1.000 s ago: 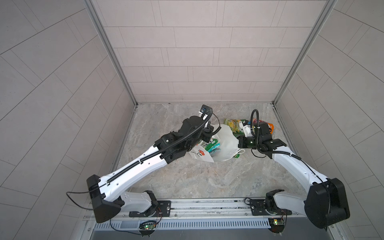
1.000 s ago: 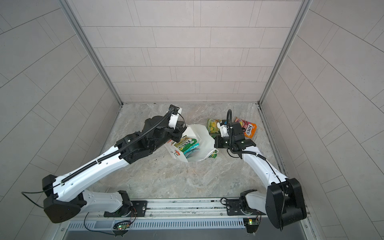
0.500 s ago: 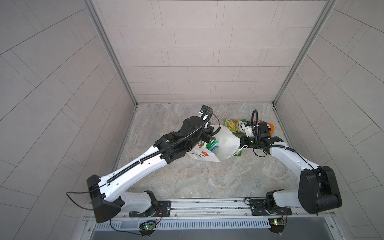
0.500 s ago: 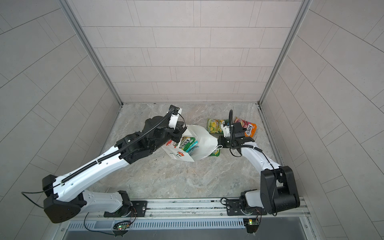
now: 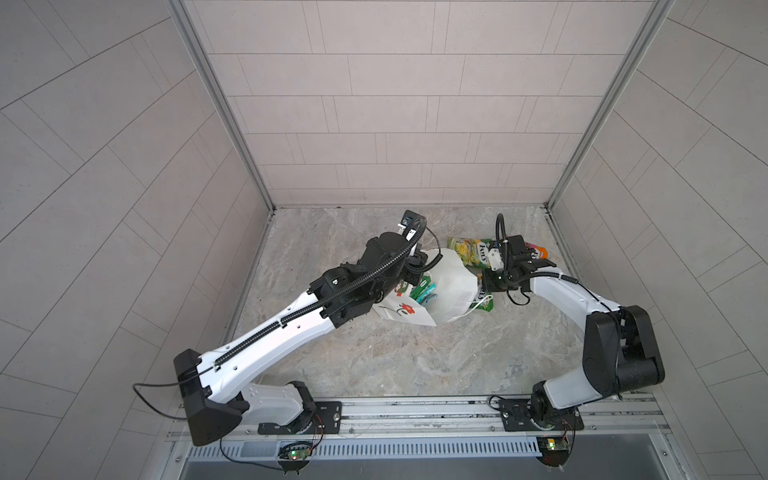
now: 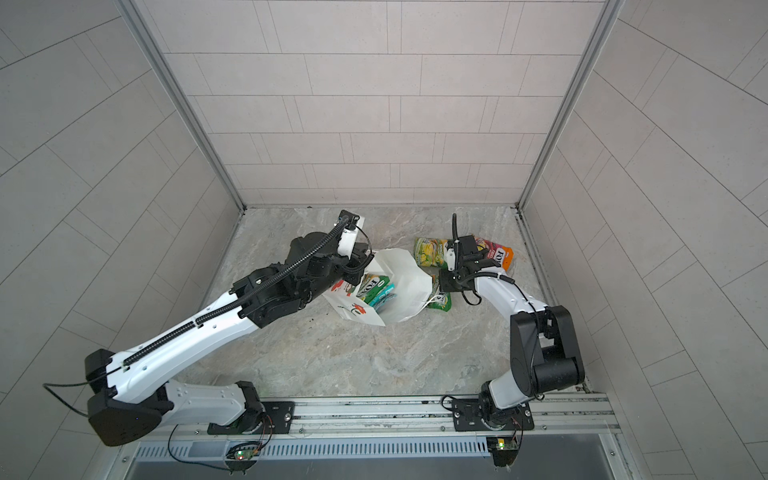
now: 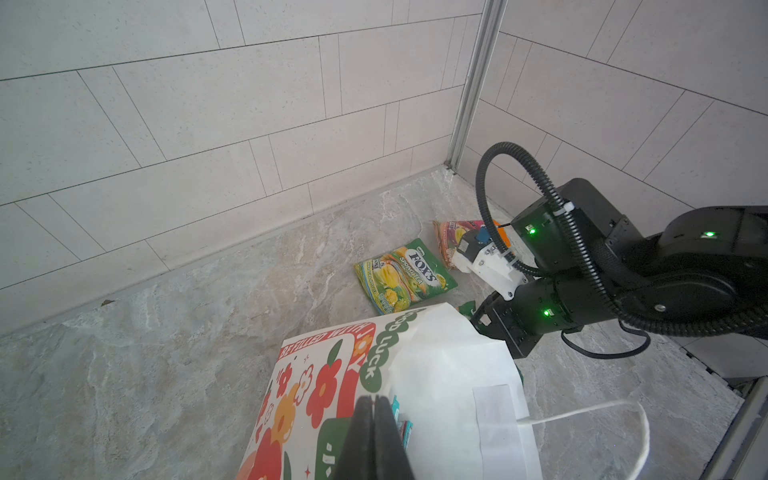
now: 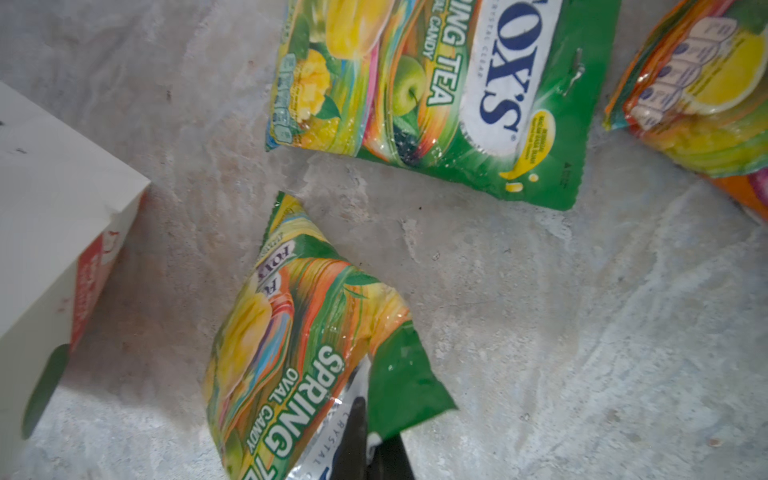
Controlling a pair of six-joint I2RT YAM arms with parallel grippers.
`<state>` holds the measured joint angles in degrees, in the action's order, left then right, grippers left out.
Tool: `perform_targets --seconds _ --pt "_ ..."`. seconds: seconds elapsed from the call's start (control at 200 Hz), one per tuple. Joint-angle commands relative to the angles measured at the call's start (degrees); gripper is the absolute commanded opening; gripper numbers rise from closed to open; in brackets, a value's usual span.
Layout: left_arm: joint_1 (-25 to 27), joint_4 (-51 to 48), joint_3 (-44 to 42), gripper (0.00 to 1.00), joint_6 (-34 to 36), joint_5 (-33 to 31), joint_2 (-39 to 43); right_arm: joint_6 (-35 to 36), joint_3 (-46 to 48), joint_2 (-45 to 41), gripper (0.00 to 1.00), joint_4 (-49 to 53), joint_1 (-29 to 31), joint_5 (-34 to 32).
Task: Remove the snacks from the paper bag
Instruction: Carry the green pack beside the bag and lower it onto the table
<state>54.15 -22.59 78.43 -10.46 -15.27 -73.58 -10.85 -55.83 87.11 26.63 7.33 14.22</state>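
Note:
My right gripper eases down and away from the bag next, then releases the green-yellow packet's corner on the bare stone floor in front of the flat packets.
The white paper bag lies tipped on the stone floor with its mouth open. My left gripper is shut on its rim by the flower-printed side. Green and teal snacks show inside the mouth. My right gripper is shut on a corner of a green-yellow packet just outside the bag, on its right. Another green-yellow packet and an orange-pink one lie flat behind it.
Tiled walls close in the floor at the back and on both sides, and the right wall is near the orange-pink packet. A metal rail with both arm bases runs along the front. The bag's cord handle trails loose over the floor.
The right arm's elbow has swung back and in toward the middle while its gripper stays beside the bag with the packet. The bag has shifted a little in the left gripper's hold.

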Motion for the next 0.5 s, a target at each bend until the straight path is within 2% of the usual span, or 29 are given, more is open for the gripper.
perform_targets --seconds 0.0,0.39,0.495 --pt "0.25 0.18 0.51 0.0 0.61 -0.51 0.1 2.59 -1.32 1.09 0.0 3.25 -0.13 -3.8" --pt "0.25 0.0 0.67 0.0 0.87 0.16 -0.12 3.38 -3.21 3.4 0.0 3.79 -0.14 -6.61" --pt "0.25 0.0 0.68 0.0 0.87 0.17 -0.07 3.38 -3.82 3.92 0.05 4.13 -0.13 -7.29"
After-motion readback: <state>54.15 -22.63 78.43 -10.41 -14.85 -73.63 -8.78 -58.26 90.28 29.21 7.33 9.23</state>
